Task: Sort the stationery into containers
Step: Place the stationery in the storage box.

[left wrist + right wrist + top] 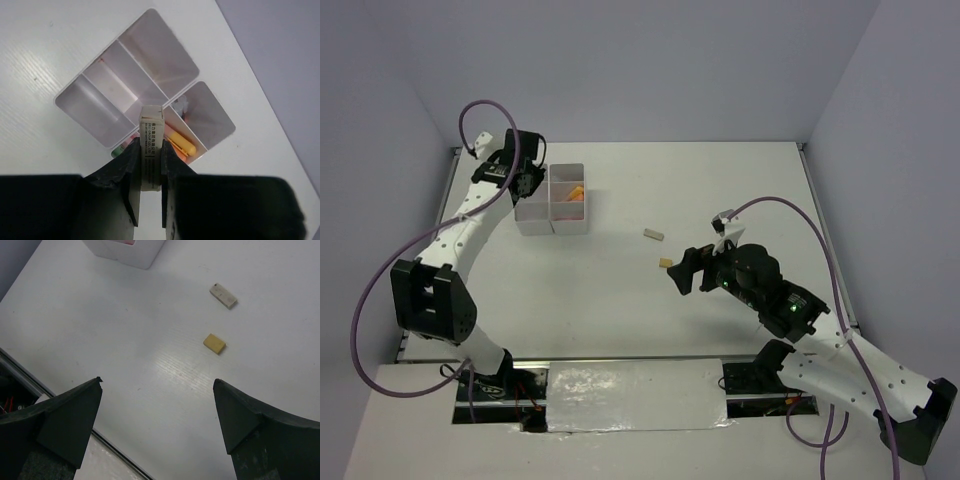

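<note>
The robot's left gripper should next lower the small beige printed block into the empty middle section of the white organiser box, beside the markers (535, 194) (126, 84).
The white organiser box (567, 224) stands at the far left, with orange markers (576, 194) in one compartment. My left gripper (530, 183) hovers over the box, shut on a small beige printed block (151, 131). In the left wrist view the box (150, 55) lies below, holding an orange marker (181, 142) and a green marker (118, 149). My right gripper (680, 273) is open and empty just right of a small yellow-beige block (665, 264). A grey block (653, 235) lies beyond it. In the right wrist view the gripper (157, 381) is short of the beige block (214, 343) and the grey block (223, 295).
Grey walls close in the table at the back and both sides. A box corner (127, 250) shows at the top of the right wrist view. A silver taped strip (630, 395) runs along the near edge between the arm bases.
</note>
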